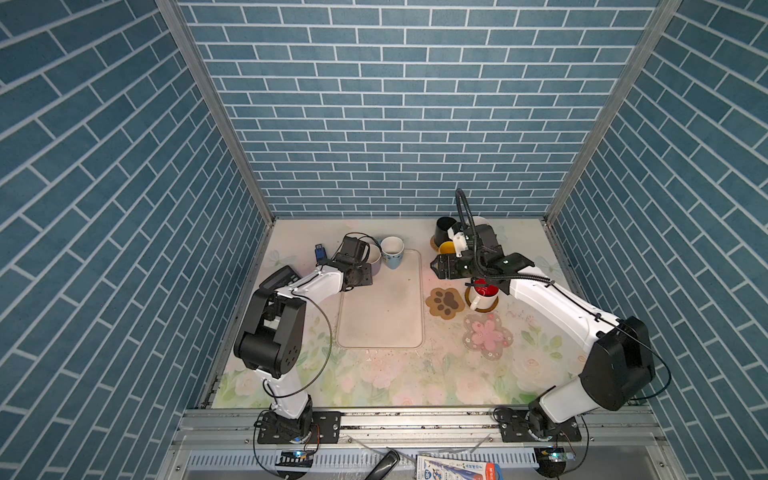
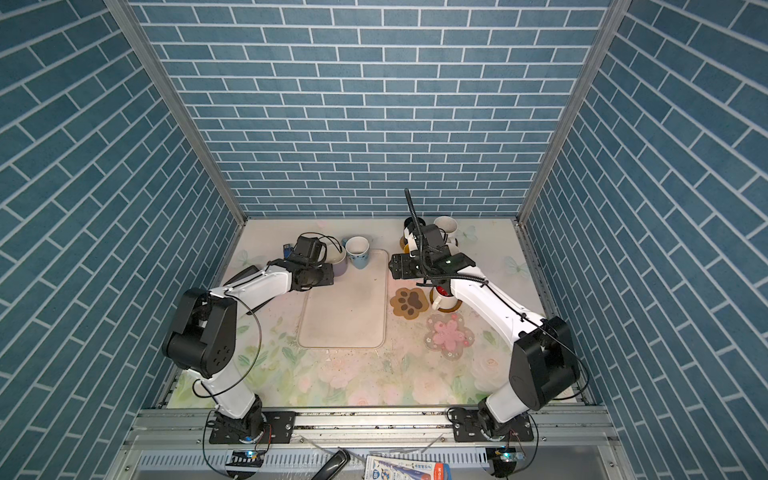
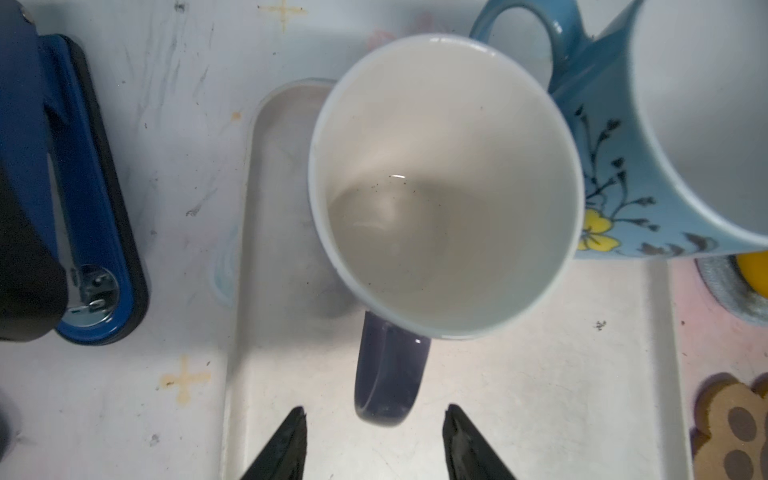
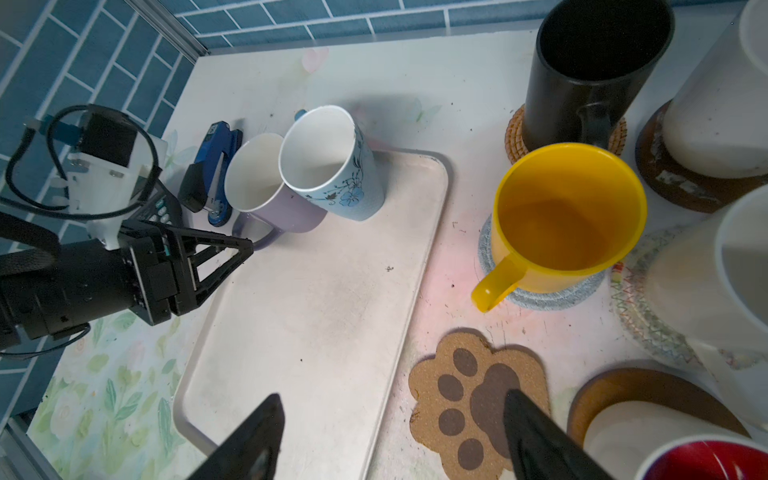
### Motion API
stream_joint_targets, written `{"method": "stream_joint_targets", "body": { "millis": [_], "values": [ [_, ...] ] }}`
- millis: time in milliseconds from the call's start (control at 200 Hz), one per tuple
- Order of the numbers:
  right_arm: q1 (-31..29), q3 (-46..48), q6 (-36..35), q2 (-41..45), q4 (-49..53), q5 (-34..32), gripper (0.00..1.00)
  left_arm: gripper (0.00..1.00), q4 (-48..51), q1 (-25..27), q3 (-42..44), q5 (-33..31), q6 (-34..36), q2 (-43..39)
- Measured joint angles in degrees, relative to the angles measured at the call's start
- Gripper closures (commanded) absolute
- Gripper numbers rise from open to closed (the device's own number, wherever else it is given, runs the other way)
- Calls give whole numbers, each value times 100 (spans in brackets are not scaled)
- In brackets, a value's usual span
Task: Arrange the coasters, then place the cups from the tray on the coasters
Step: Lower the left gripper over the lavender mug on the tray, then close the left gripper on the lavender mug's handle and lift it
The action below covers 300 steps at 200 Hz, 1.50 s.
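Note:
Next, my left gripper eases outward around the lavender mug's handle (image 3: 390, 374) and closes, since the handle stands just outward, in line with the gripper's open gap.
Two cups stand at the far end of the beige tray (image 1: 380, 316) (image 4: 311, 311): a lavender-grey mug (image 3: 444, 187) (image 4: 266, 187) and a light blue flowered mug (image 1: 392, 251) (image 4: 332, 166), side by side. My left gripper (image 3: 376, 411) is open, its tips on either side of the lavender mug's handle (image 3: 390, 374) without touching it. My right gripper (image 4: 395, 397) is open and empty above the tray's right edge and the bare paw-shaped coaster (image 1: 445, 302) (image 4: 478, 399). The pink flower coaster (image 1: 487, 336) is bare too. The yellow mug (image 4: 569, 224), black mug (image 4: 594, 75), two white mugs and a red-inside mug (image 1: 484, 293) sit on coasters.
A blue stapler (image 3: 95, 208) (image 4: 216, 166) lies just left of the lavender mug, and a black calculator (image 1: 280, 278) lies under my left arm. The mugs on coasters crowd the back right corner. Brick-patterned walls close in the back and both sides.

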State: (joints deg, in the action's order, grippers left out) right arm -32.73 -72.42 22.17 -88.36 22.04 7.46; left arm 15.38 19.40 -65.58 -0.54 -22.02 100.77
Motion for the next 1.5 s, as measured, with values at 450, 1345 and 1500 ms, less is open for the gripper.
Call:
{"method": "stream_joint_targets", "body": {
  "millis": [450, 1345, 1500],
  "values": [
    [0, 0, 0, -299, 0, -70, 18, 80, -219, 9, -308, -249, 212, 404],
    [66, 420, 63, 387, -103, -70, 3, 100, 280, 387, -31, -289, 273, -802],
    [221, 664, 149, 846, -103, -61, 1, 100, 439, 745, -66, -282, 387, -1281]
  ]
}}
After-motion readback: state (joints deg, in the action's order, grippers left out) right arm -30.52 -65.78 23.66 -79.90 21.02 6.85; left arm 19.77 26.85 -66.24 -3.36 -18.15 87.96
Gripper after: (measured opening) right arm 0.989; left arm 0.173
